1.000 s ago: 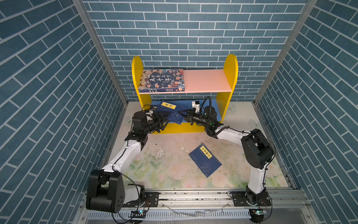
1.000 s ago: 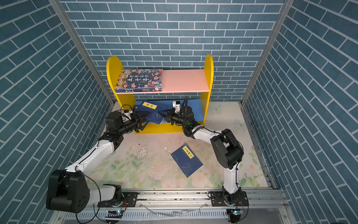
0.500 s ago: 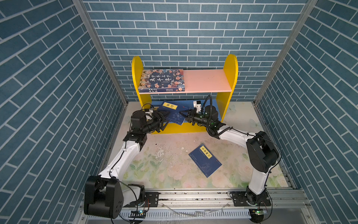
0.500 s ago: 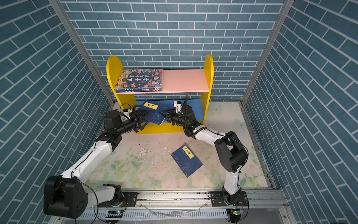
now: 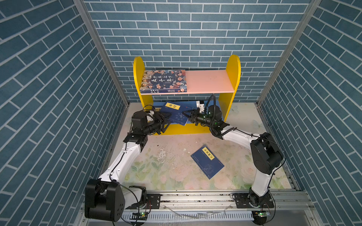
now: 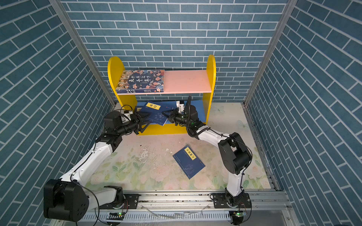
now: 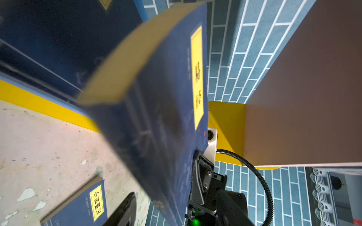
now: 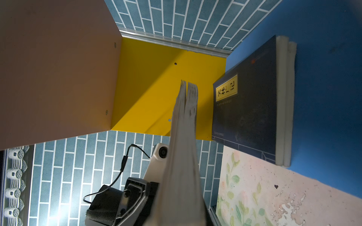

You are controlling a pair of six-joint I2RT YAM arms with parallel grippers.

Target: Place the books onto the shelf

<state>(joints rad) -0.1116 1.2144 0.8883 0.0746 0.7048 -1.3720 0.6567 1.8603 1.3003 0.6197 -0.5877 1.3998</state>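
I will next push my right gripper outward and down to let go of the tilted book upon the flat navy book [image 8: 248, 107], because that one lies below and outward of the gripper.
The shelf [image 5: 233, 78] stands at the back, and a thick book with cartoon faces [image 5: 163, 81] lies on its pink upper board. In front of the blue lower board a thin navy book with a yellow label [image 5: 173, 113] [image 7: 156, 117] hangs tilted, with my right gripper [image 5: 185, 114] shut on its right edge. My left gripper [image 5: 165, 122] is open at that book's left corner, and one of its fingers [image 7: 125, 209] shows beside the cover. Another navy book [image 8: 246, 109] lies flat on the lower board on top of a second one. One more navy book [image 5: 207, 162] lies on the table.
Blue brick-patterned walls close in the left, right and back sides. The yellow base strip [image 5: 186, 130] of the shelf runs below both grippers. The flowered tabletop [image 5: 166, 168] is scuffed near the middle. A metal rail [image 5: 195, 197] carries both arm bases at the front.
My left gripper has opened a little and shifted slightly at the held book's corner. My right gripper has kept its grip, and the book has barely moved.
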